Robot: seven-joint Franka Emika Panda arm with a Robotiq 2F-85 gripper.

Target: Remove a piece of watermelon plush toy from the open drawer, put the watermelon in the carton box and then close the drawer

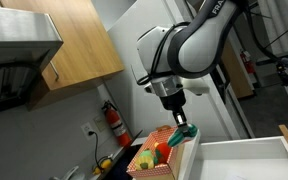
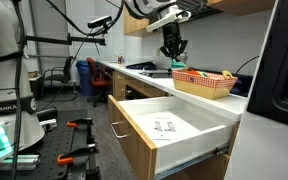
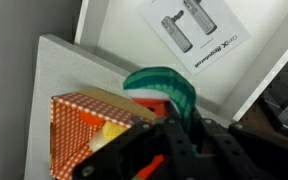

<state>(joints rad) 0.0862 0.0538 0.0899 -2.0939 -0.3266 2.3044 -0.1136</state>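
Observation:
I will next turn my gripper and move it outward over the middle of the basket, then let go of the watermelon plush toy there. It still hangs at the near edge of the basket.
My gripper is shut on the watermelon plush toy, a green-rinded wedge with red flesh, and holds it just above the near edge of the basket. In the wrist view the toy sticks out between the black fingers, with the basket at lower left. The white drawer stands open with a paper sheet lying inside. In an exterior view the gripper hangs over the basket on the counter.
The basket holds yellow, orange and red toys. A fire extinguisher hangs on the wall behind. Wooden cabinets hang overhead. Chairs stand beyond the drawer.

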